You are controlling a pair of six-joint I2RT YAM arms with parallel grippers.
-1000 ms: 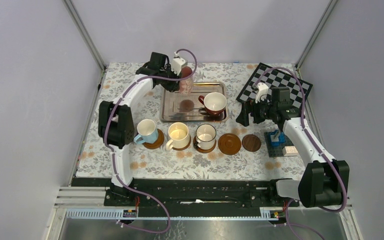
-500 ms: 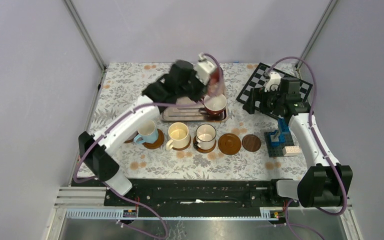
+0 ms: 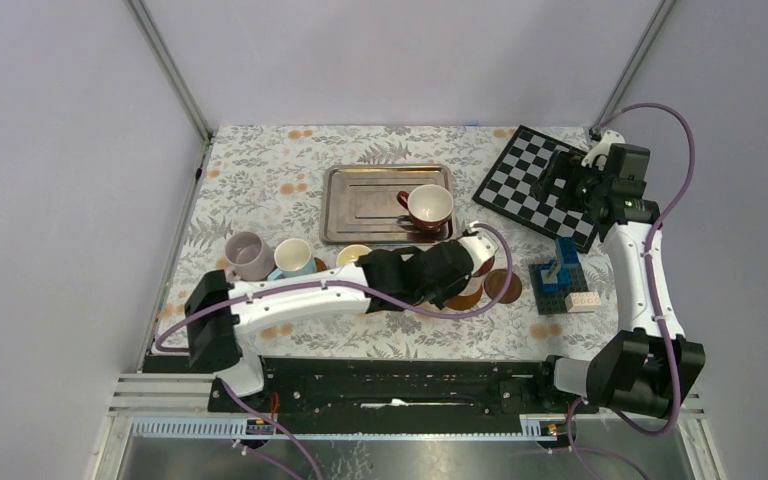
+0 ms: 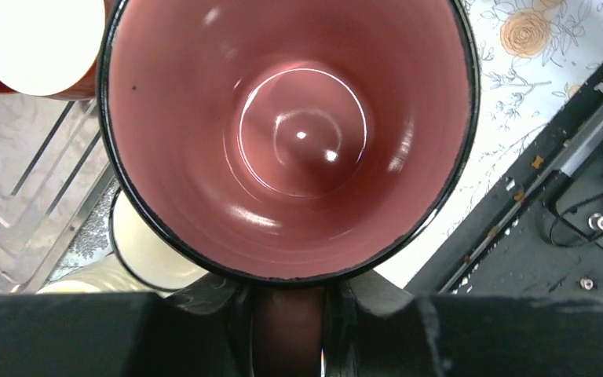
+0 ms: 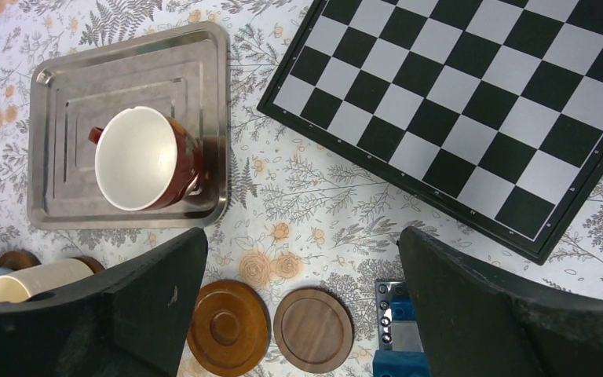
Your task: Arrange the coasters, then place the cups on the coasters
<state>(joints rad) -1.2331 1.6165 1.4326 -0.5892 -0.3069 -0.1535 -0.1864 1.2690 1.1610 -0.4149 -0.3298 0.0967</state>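
My left gripper lowers the upright pink cup onto the brown coaster and releases the handle next, since that coaster lies below my left gripper, still bare.
My left gripper (image 4: 286, 318) is shut on the handle of the pink cup (image 4: 290, 133), which hangs upright over the front row near the bare brown coaster (image 5: 228, 328). In the top view the left gripper (image 3: 465, 263) hides part of that coaster; the darker coaster (image 3: 503, 285) lies to its right. The dark red cup (image 3: 427, 208) stands on the silver tray (image 3: 360, 195). In the row stand the lilac-grey cup (image 3: 248, 255), light blue cup (image 3: 293, 258) and cream cup (image 3: 353, 254). A white cup (image 4: 145, 251) shows below the pink one. My right gripper (image 3: 563, 172) hangs open over the chessboard (image 3: 540, 185).
Blue toy bricks (image 3: 558, 272) stand on a dark plate at the right, just beyond the dark coaster. The left arm's forearm (image 3: 300, 293) lies low across the front of the cup row. The flowered cloth (image 3: 260, 175) covers the table.
The left arm swung the pink cup from the tray's back to the front right, over the coasters. The right arm drew back and to the right, over the chessboard, jaws still open.
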